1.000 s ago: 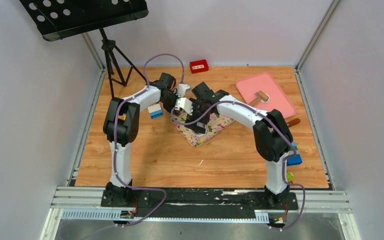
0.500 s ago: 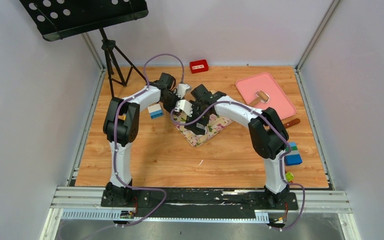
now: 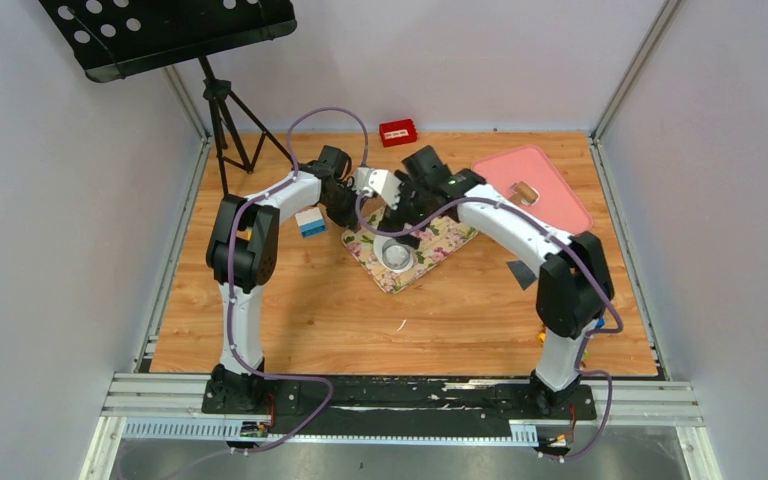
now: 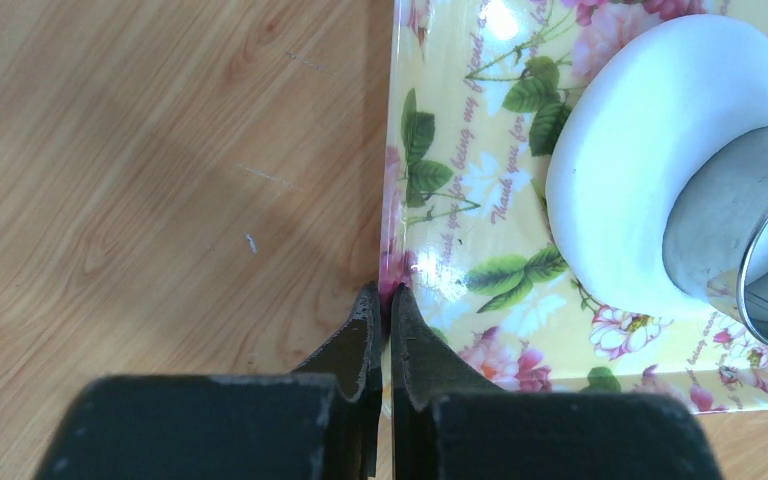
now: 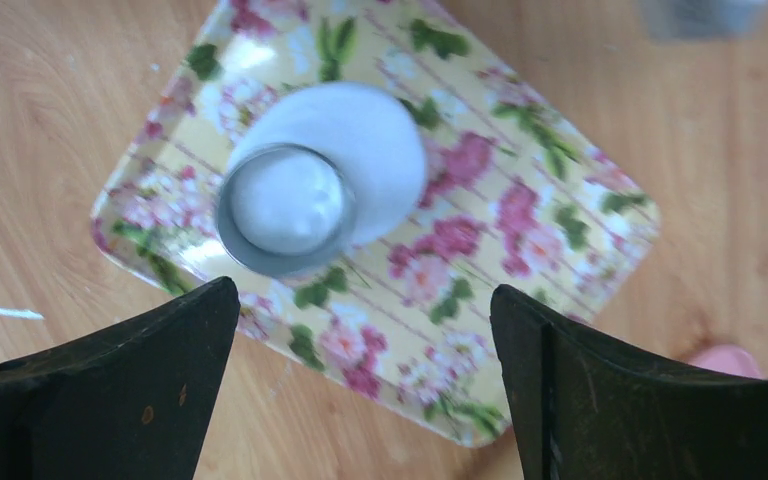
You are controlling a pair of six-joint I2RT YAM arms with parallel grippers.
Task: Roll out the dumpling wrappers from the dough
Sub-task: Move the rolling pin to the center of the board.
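Observation:
The wooden-handled tool is below my empty right gripper and to its right in the top view. My right gripper will swing across next and go down onto the tool.
A flattened oval of white dough (image 5: pixel 380 150) lies on the floral tray (image 5: pixel 520 230). The small metal ring cutter (image 5: pixel 285 210) stands on one end of the dough, with white dough showing inside it. My right gripper (image 5: pixel 362 290) hangs open and empty above the tray's back part; in the top view it (image 3: pixel 397 222) is just behind the cutter (image 3: pixel 393 252). My left gripper (image 4: pixel 388 292) is shut on the tray's rim (image 4: pixel 392 200), left of the dough (image 4: pixel 640 170) and cutter (image 4: pixel 730 230). No separate cut wrapper shows.
A pink tray (image 3: pixel 550 205) with a wooden-handled tool (image 3: pixel 525 190) lies at back right. A red box (image 3: pixel 398 131) sits at the back. A white-and-blue block (image 3: pixel 310 222) sits by the left arm. A music stand's tripod (image 3: pixel 222 120) stands at back left.
My right gripper has let go of the ring cutter, opened and lifted back from the tray, and its elbow swung right. The cutter now stands uncovered on the dough. The left gripper has kept its hold.

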